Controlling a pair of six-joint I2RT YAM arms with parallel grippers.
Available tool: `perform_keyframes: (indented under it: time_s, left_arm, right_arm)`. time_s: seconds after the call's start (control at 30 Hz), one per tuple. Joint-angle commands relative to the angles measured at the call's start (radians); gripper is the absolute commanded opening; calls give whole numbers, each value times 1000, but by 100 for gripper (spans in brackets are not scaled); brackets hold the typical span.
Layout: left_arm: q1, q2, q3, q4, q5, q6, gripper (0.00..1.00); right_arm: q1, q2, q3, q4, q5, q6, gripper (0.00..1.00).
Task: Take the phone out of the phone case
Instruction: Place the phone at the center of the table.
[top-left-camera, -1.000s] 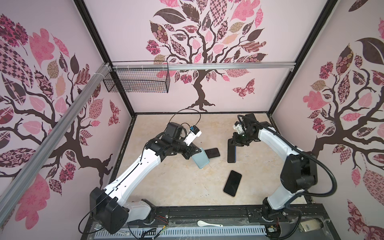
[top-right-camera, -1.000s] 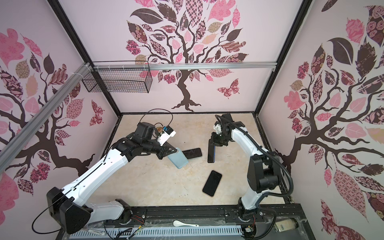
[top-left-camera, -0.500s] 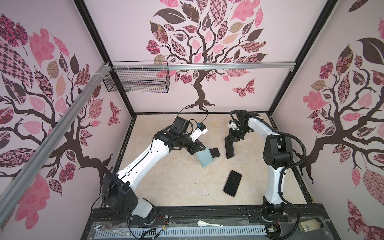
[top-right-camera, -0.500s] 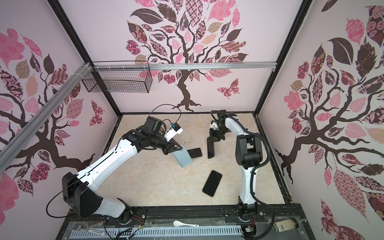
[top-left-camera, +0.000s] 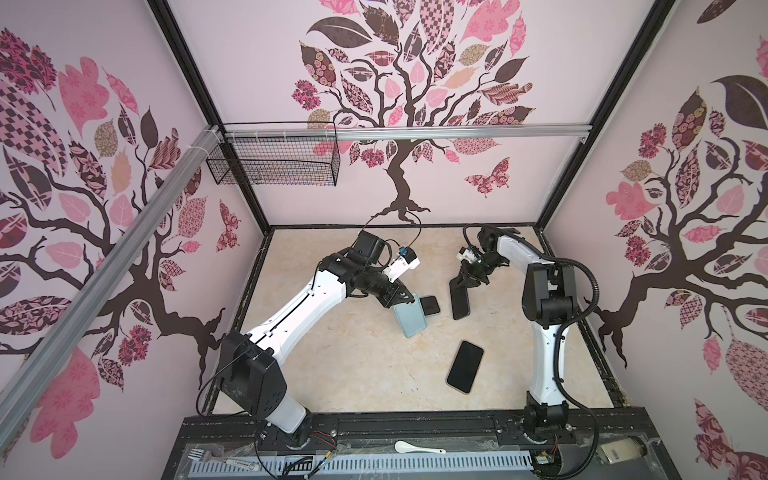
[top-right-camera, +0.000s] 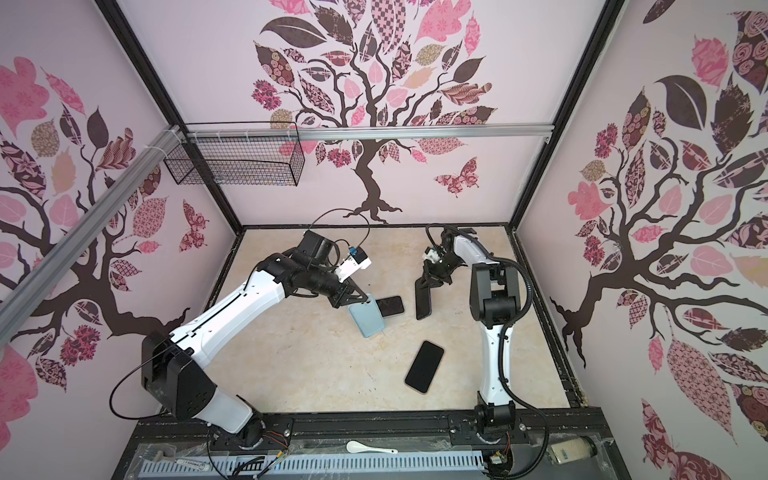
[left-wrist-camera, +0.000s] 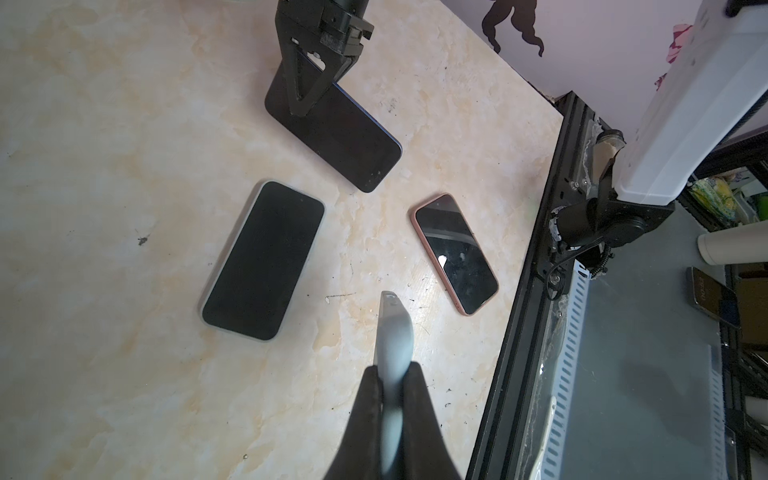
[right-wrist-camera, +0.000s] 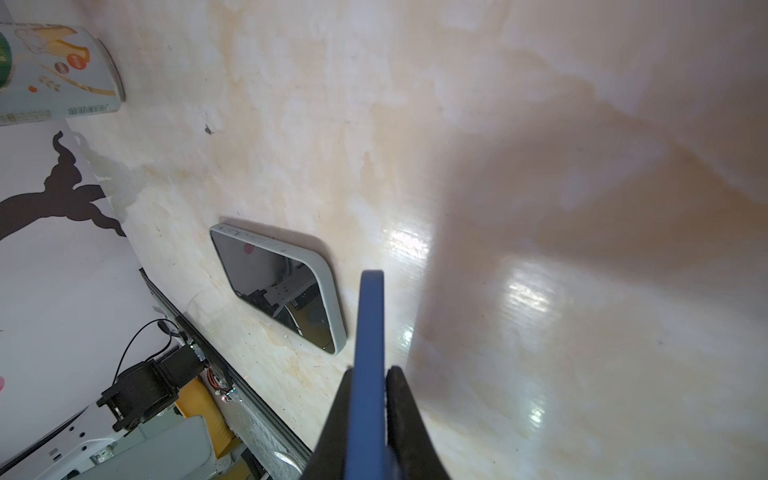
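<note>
My right gripper comes down next until the dark phone (top-left-camera: 459, 299) meets the bare tabletop below, then releases it, since the phone is clear of the light blue case.
My left gripper (top-left-camera: 401, 297) (left-wrist-camera: 390, 374) is shut on the top edge of a light blue phone case (top-left-camera: 409, 318) (left-wrist-camera: 394, 328), which hangs tilted just above the table. To its right, my right gripper (top-left-camera: 463, 282) (right-wrist-camera: 370, 370) is shut on a dark phone (top-left-camera: 459, 299) with a blue edge (right-wrist-camera: 370, 316), held upright with its lower end close to the table. In both top views the case and the phone are apart. In the left wrist view the phone (left-wrist-camera: 332, 133) shows beyond the case.
A phone in a grey case (top-left-camera: 431, 304) (left-wrist-camera: 264, 259) lies flat behind the blue case. A pink-rimmed phone (top-left-camera: 465, 365) (left-wrist-camera: 455, 253) lies nearer the front rail. A wire basket (top-left-camera: 274, 164) hangs on the back wall. A white spoon (top-left-camera: 415, 448) lies on the front rail.
Both arms have changed posture: the right elbow swung inward toward the back, and the left arm reached further in. The case and the phone stayed gripped and barely shifted.
</note>
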Motion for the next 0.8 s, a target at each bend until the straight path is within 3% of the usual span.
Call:
perform_keyframes:
  time_s: [0.0, 0.43, 0.77]
  left_arm:
    - [-8, 2, 53, -19, 25, 26, 0]
    - [-25, 22, 82, -93, 24, 66, 0]
    - [-26, 19, 95, -126, 9, 76, 0]
  right_arm:
    - [-4, 34, -1, -25, -57, -6, 6]
    - [-5, 43, -78, 22, -76, -4, 9]
    - [-12, 65, -87, 22, -71, -17, 20]
